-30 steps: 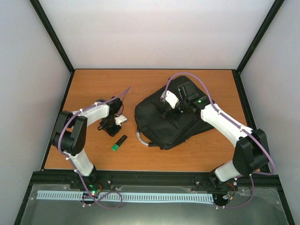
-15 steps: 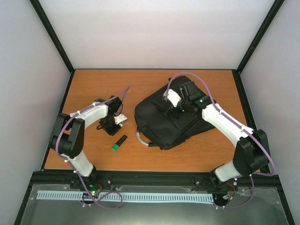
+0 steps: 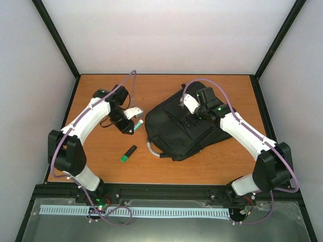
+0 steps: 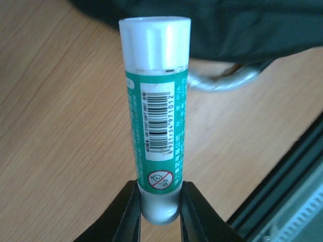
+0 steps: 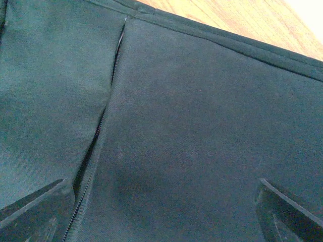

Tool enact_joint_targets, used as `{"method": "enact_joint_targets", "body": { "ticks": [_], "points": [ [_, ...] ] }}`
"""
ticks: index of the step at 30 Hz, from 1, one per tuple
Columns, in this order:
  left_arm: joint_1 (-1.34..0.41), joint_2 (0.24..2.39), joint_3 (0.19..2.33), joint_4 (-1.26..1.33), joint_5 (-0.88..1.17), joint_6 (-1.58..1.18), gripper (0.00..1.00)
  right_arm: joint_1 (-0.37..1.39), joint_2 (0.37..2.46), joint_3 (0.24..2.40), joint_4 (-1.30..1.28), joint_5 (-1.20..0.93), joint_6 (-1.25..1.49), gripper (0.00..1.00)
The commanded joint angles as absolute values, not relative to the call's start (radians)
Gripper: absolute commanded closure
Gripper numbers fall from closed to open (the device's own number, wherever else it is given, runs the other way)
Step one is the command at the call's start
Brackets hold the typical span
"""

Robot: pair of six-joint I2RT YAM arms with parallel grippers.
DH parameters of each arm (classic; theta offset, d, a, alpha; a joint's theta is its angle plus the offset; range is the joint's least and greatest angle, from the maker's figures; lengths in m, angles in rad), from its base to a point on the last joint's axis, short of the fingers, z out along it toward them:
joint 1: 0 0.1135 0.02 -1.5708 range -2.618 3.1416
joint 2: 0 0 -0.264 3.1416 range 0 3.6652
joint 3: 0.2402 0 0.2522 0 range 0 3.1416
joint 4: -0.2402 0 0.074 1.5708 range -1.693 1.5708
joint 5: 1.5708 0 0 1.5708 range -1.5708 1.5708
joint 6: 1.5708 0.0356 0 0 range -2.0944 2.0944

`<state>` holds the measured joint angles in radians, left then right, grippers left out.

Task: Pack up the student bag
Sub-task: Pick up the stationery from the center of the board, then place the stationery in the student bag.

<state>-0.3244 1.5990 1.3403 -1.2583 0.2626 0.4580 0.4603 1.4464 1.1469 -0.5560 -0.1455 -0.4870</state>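
Next I will move my left gripper over to the bag's zipper slit (image 3: 174, 119) to release the glue stick, since that slit lies to the gripper's right in the top view.
The student bag (image 3: 176, 132) lies flat right of centre, black, its grey loop handle (image 3: 153, 149) towards the front; its edge (image 4: 242, 25) and handle (image 4: 227, 80) also show in the left wrist view. My left gripper (image 3: 132, 125) hangs just left of the bag, shut on the base of a green-and-white glue stick (image 4: 156, 91) that points at the bag. My right gripper (image 3: 190, 118) hovers open over the bag's top, its fingertips (image 5: 35, 212) spread above the fabric (image 5: 202, 126) beside a partly open zipper slit (image 5: 96, 141). Nothing is between them.
A black marker with a green cap (image 3: 128, 153) lies on the wooden table (image 3: 101, 96) in front of the left gripper. Black frame rails (image 3: 166, 189) run along the table's near edge and sides.
My left arm has lifted the glue stick off the table and swung back and right, nearer the bag. The right gripper has shifted slightly back over the bag, still open.
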Motion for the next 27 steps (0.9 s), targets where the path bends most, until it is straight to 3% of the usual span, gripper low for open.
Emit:
{"method": "enact_joint_targets", "body": {
  "ticks": [1,13,27],
  "points": [
    [-0.355,1.656,1.462,-1.352,0.479,0.476,0.96,0.459,1.449,1.144,-0.53,-0.147,-0.493,0.02],
    [-0.481,1.897,1.632,-1.307,0.572,0.41,0.96,0.462,1.511,1.176,-0.509,-0.158,-0.461,0.12],
    [-0.491,2.122,1.814,-1.245,0.548,0.268,0.97,0.462,1.481,1.135,-0.504,-0.146,-0.451,0.1]
  ]
}}
